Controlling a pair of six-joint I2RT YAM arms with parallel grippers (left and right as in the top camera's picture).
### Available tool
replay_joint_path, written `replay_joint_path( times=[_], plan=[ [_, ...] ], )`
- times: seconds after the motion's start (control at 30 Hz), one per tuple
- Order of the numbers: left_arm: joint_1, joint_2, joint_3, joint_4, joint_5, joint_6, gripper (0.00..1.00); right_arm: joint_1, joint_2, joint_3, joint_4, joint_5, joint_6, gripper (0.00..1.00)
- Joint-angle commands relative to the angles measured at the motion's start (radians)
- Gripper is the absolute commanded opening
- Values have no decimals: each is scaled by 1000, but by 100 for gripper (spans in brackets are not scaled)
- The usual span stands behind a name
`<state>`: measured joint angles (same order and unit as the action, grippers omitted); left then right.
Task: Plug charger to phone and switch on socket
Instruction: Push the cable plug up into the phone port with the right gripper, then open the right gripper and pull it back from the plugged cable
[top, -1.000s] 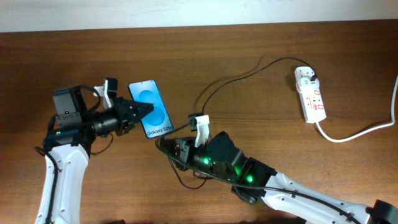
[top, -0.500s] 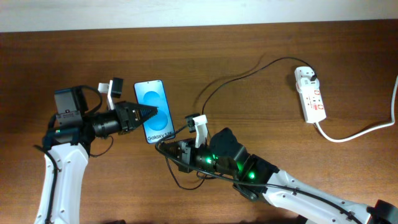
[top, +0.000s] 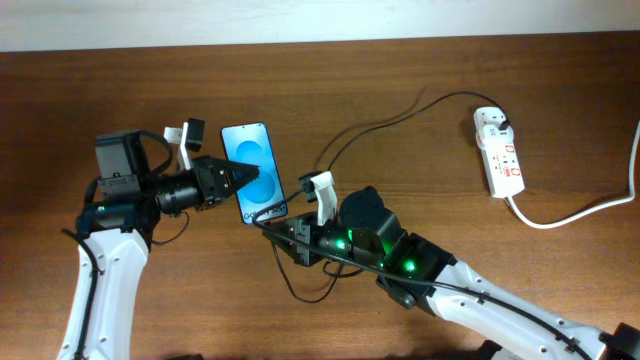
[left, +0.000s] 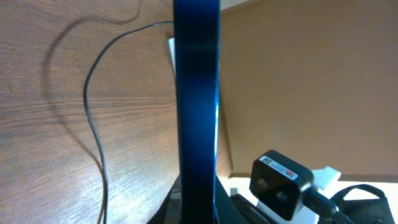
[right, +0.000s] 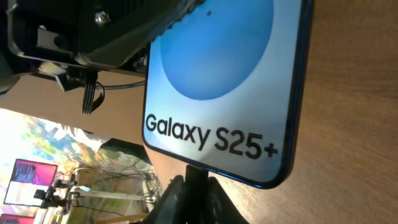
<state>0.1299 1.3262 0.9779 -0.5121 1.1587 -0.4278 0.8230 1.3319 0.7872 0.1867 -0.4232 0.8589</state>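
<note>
My left gripper should bring the still-lifted phone down and across onto the bare wood next, then release it, because that wood lies below my left gripper and to its right in the overhead view.
My left gripper (top: 238, 178) is shut on the phone (top: 254, 172), holding it lifted with its blue screen up. In the left wrist view the phone (left: 196, 93) shows edge-on between the fingers (left: 198, 208). My right gripper (top: 287, 230) is shut on the charger's connector tip (right: 189, 177), which touches the phone's bottom edge below the "Galaxy S25+" text (right: 214, 140). The thin black charger cable (top: 345, 142) runs back to a black plug (top: 498, 123) on the white socket strip (top: 502, 158) at the far right.
The socket's thick white cord (top: 570, 214) curves off the right edge. Slack charger cable loops under the right arm (top: 300, 290) and lies on the wood in the left wrist view (left: 93, 124). The right wrist camera (left: 281, 185) is close beside the phone.
The left gripper has carried the phone right and slightly up. The right gripper has moved up and right with the connector, which now meets the phone's bottom edge.
</note>
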Motion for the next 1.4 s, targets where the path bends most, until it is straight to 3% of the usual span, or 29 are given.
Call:
replay_joint_path(
  times=[0.0, 0.1, 0.3, 0.37, 0.47, 0.6, 0.67, 0.97, 1.1, 1.2, 1.37],
  plan=[
    [-7, -6, -17, 16, -61, -6, 0, -25, -1, 45, -13, 40, -18, 19],
    [-7, -6, -17, 87, -74, -47, 0, -25, -2, 45, -19, 13, -18, 24],
    [-7, -6, -17, 124, -86, -109, 0, 2, -1, 44, -142, 49, -117, 47],
    [-7, -6, -17, 130, -86, -127, 0, 2, 0, 44, -146, 61, -127, 43],
    [-20, -6, -17, 129, -83, -134, 0, 2, 6, 44, -121, 95, -167, 23],
    [-45, -6, -17, 130, -83, -133, 0, 2, 25, 44, -92, 95, -167, 16],
    [-45, -6, -17, 129, -82, -133, 0, 2, 33, 44, -86, 95, -167, 5],
    [-63, -6, -17, -16, -3, -33, 0, -24, 40, 60, 8, 77, -171, 4],
    [-62, -6, -17, 7, -31, -50, 0, -25, 40, 60, -27, 11, -171, 15],
    [-62, -6, -17, 90, -42, -60, 0, -25, 40, 60, -56, -23, -171, 17],
    [-62, -6, -17, 138, -186, -71, 0, -25, 6, 60, -92, -74, -199, 36]
  ],
)
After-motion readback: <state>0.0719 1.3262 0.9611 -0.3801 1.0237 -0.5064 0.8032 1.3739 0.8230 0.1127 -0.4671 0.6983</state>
